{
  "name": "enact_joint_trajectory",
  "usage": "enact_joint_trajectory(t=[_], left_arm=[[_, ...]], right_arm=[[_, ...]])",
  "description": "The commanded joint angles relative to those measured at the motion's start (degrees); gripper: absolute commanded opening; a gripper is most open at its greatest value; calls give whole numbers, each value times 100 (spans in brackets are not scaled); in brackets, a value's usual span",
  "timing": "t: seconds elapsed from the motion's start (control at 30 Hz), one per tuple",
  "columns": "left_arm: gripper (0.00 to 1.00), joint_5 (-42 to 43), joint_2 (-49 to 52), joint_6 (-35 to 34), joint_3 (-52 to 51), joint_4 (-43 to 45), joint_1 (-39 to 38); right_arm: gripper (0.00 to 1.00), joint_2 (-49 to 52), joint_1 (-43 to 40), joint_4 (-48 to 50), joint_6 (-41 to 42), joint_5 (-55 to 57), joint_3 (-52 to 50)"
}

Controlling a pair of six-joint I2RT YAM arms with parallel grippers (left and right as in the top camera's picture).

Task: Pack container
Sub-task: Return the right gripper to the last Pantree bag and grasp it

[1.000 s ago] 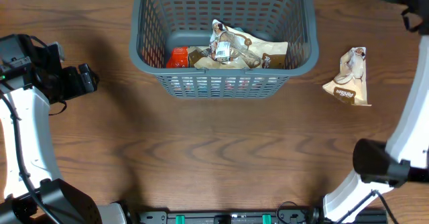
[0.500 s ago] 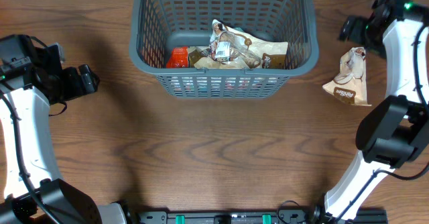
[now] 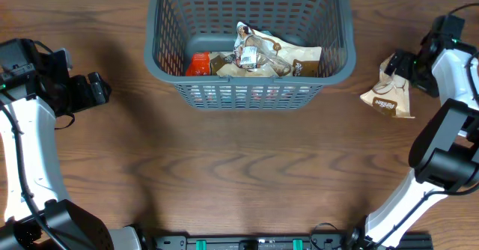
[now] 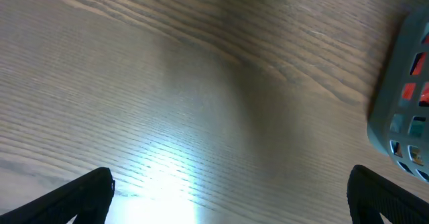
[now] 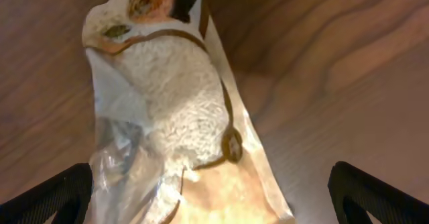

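Observation:
My right gripper comes down onto the middle of the white and brown bag of rice (image 3: 389, 93) and closes next, since the spread fingers already straddle it.
The dark grey lattice container (image 3: 340, 33) stands at the back middle of the table and holds several snack packets (image 3: 262, 55), one of them red (image 3: 197, 64). A white and brown packet of rice lies on the table to its right. My right gripper (image 3: 408, 69) is open, right over that packet's far end; in the right wrist view the packet (image 5: 181, 117) lies between the spread fingers (image 5: 214, 204). My left gripper (image 3: 101, 87) is open and empty at the left, over bare wood (image 4: 221, 197). A corner of the container (image 4: 402, 110) shows in the left wrist view.
The table is dark brown wood (image 3: 247, 175). The right arm's base (image 3: 441, 168) stands at the near edge, right of the middle. The left arm (image 3: 30, 130) runs along the left edge.
My right arm has swung in from the back right corner and come down over the packet on the right. The left arm and the container have not moved.

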Motion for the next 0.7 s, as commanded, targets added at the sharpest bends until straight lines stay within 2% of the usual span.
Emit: enact_joint_trajectory(t=[0.0, 0.37, 0.5, 0.57, 0.6, 0.63, 0.67], left_arm=[[99, 17, -35, -15, 0, -17, -9], [99, 17, -35, -76, 0, -13, -9], [98, 17, -35, -76, 0, -13, -9], [98, 17, -35, -79, 0, -13, -9], [99, 17, -35, -79, 0, -13, -9], [99, 17, -35, -76, 0, -13, -9], [99, 17, -35, -76, 0, -13, -9]], right_arm=[[99, 15, -17, 256, -299, -85, -326], [99, 387, -15, 713, -361, -361, -610], [93, 614, -15, 774, -356, -424, -610], [83, 660, -11, 780, -337, -444, -610], [75, 664, -7, 789, -337, -450, -610], [60, 664, -4, 802, -339, -466, -610], [35, 662, -4, 826, -341, -516, -608]])
